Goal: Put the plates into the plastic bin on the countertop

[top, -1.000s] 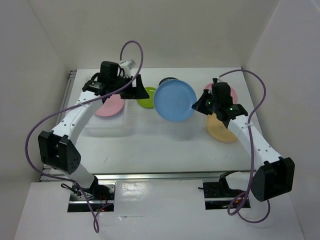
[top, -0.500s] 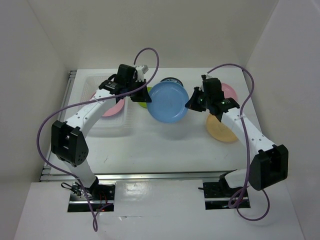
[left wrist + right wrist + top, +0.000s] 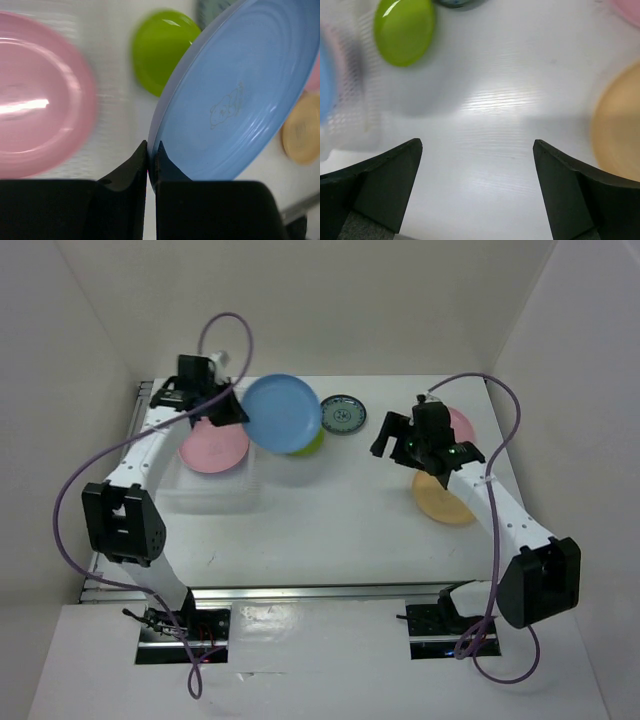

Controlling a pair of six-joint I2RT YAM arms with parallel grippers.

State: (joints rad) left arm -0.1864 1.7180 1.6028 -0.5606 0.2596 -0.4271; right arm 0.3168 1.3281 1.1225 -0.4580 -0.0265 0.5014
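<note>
The blue plate (image 3: 283, 413) hangs past the bin's side, so my left gripper will shift left in the top view and down over the pink plate.
My left gripper (image 3: 226, 408) (image 3: 151, 145) is shut on the rim of the blue plate (image 3: 283, 413) (image 3: 240, 95) and holds it tilted above the right end of the plastic bin (image 3: 215, 490). A pink plate (image 3: 213, 447) (image 3: 35, 100) lies inside the bin. The lime green plate (image 3: 314, 445) (image 3: 160, 50) shows partly from under the blue one. A dark teal patterned plate (image 3: 342, 415) lies to the right of it. My right gripper (image 3: 388, 440) (image 3: 477, 145) hangs open and empty over bare countertop (image 3: 495, 100). An orange-yellow plate (image 3: 445, 498) (image 3: 620, 125) and a second pink plate (image 3: 461, 425) lie under the right arm.
White walls close in the countertop on the left, back and right. A metal rail (image 3: 320, 590) runs along the front edge. The bin's lattice wall (image 3: 350, 100) shows blurred at the left of the right wrist view.
The right gripper opened and let go of the blue plate. The left gripper shut on its rim and carried it left toward the bin, uncovering the teal plate.
</note>
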